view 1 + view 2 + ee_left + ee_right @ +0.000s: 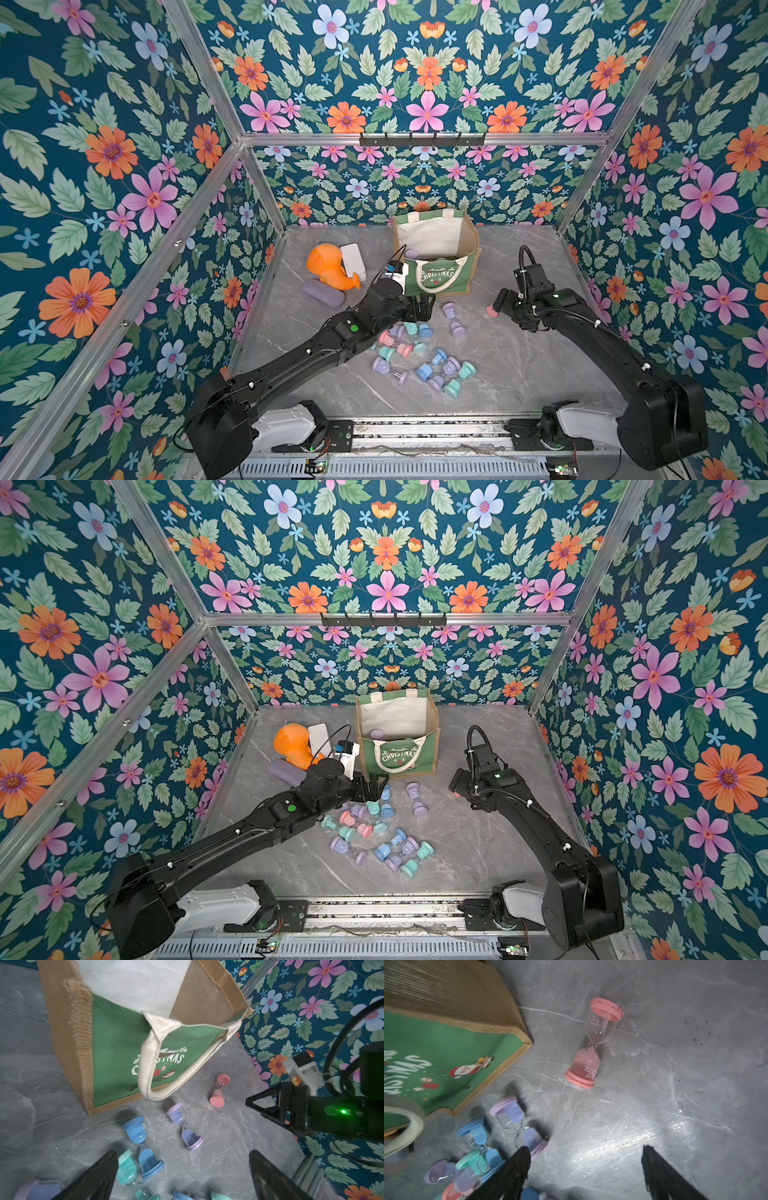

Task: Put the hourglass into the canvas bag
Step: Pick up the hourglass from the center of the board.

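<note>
Next, my open right gripper lowers onto the sand-filled near bulb of the pink hourglass [491,311] and closes there, as it lies alone amid clear tabletop.
The canvas bag [461,274] [428,752] stands upright and open at the back middle of the table, green front with white "CHRISTMAS" print facing me. A purple hourglass [411,253] lies inside it. Several pastel hourglasses [419,353] [374,833] lie scattered in front. My left gripper [426,307] [183,1153] hangs open just before the bag's front, over a blue hourglass [143,1147] and a purple one [185,1126], holding nothing. A pink hourglass [491,311] [593,1043] lies alone right of the bag. My right gripper [500,300] [586,1148] is open beside it, empty.
An orange whale-shaped toy [328,266], a white box [353,255] and a purple case [323,292] lie left of the bag. Floral walls with aluminium posts close in the table on three sides. The bag's rope handle [149,1064] droops over its front.
</note>
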